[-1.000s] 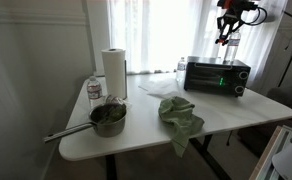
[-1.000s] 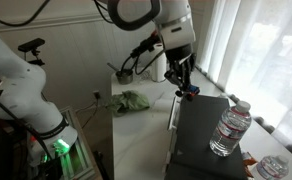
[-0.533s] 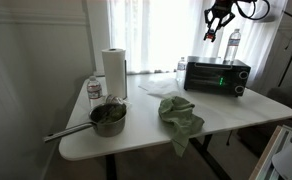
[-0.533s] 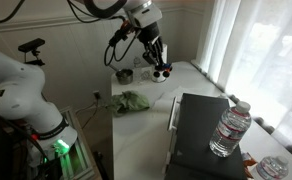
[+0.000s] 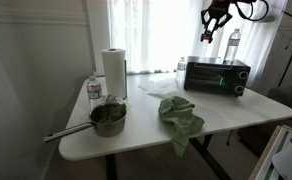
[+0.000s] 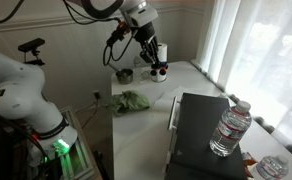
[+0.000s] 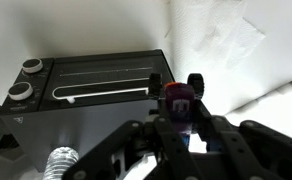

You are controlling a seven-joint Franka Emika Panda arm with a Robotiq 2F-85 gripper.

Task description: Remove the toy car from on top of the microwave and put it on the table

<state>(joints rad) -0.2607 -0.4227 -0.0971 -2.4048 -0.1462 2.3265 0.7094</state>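
Observation:
I will next move my gripper away from the toaster oven [image 5: 217, 75] and down to the white paper's edge by the green cloth. That spot is clear for letting go of the toy car.
My gripper [image 5: 208, 35] is shut on the toy car [image 7: 179, 100], a tiny dark toy with a red-purple front and black wheels. It hangs high in the air, up and to the side of the black toaster oven [image 5: 217, 75]. The car also shows in an exterior view [image 6: 161, 71], held above the white table [image 6: 136, 135]. In the wrist view the toaster oven [image 7: 86, 85] lies below the fingers [image 7: 178, 128], with its knobs at the left. A clear water bottle [image 6: 228, 128] stands on top of the toaster oven [image 6: 201, 140].
On the table [image 5: 226, 112] are a paper towel roll [image 5: 113, 72], a pot with a long handle [image 5: 104, 118], a small bottle [image 5: 94, 90], a green cloth [image 5: 180, 115] and white paper [image 5: 161, 88]. Curtains and a window are behind.
The gripper has carried the toy car up and away from the toaster oven top, out over the table side. In the last half second it moved only slightly.

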